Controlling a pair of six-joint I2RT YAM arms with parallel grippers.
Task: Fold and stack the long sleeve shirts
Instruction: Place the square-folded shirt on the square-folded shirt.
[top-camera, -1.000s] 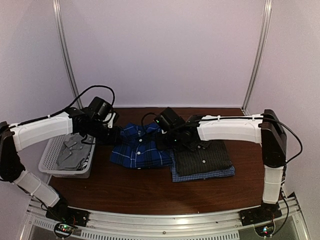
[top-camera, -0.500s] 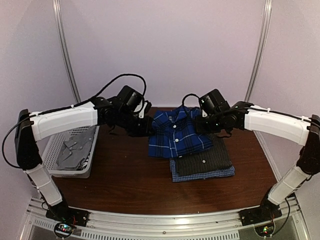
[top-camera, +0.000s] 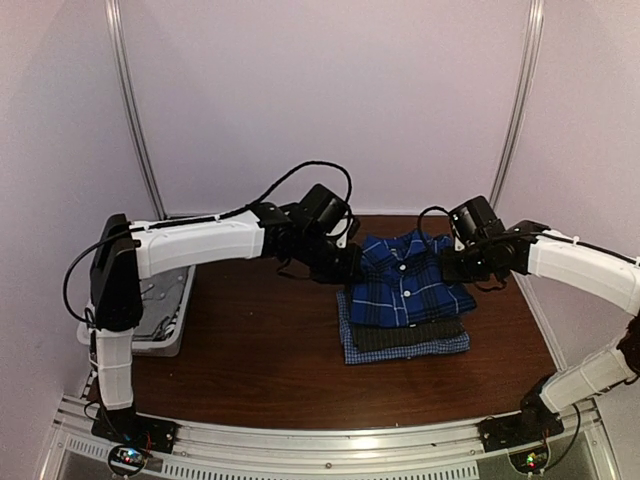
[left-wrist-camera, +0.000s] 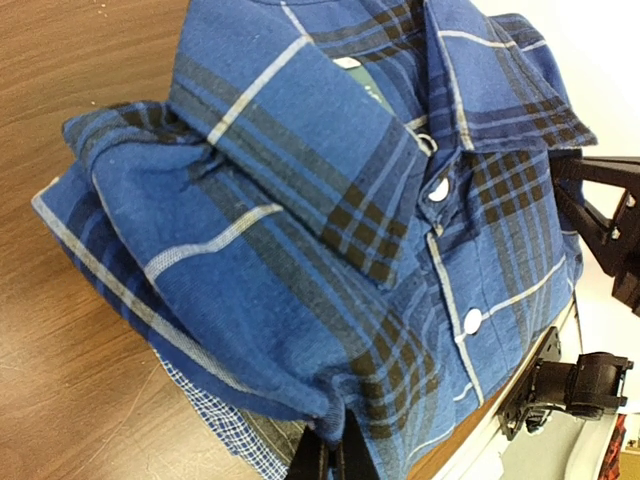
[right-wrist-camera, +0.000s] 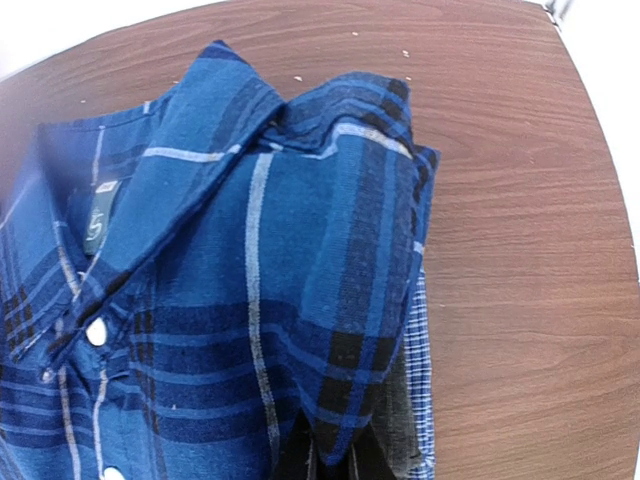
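Note:
The stack lies below the right gripper, so that gripper should lower the plaid shirt's edge onto the dark grey checked shirt and let go of it there.
The folded royal-blue plaid shirt (top-camera: 405, 290) hangs low between my two grippers, over the stack. Its front edge droops onto the dark grey checked shirt (top-camera: 400, 336), which lies on the pale blue fine-checked shirt (top-camera: 400, 352). My left gripper (top-camera: 350, 262) is shut on the plaid shirt's left edge; in the left wrist view the gripper (left-wrist-camera: 335, 455) pinches a fold of the plaid shirt (left-wrist-camera: 330, 200). My right gripper (top-camera: 450, 265) is shut on the right edge; in the right wrist view the gripper (right-wrist-camera: 335, 460) pinches the plaid shirt (right-wrist-camera: 250, 270), with the pale blue shirt (right-wrist-camera: 420, 380) below.
A white mesh basket (top-camera: 165, 335) with grey cloth inside sits at the table's left edge, partly behind my left arm. Brown tabletop (top-camera: 260, 360) surrounds the stack. The booth walls close in the back and both sides.
Both grippers lifted the plaid shirt off the table's middle and carried it to the right, over the stack. The left arm has stretched out further, and the right arm has drawn back toward its own side.

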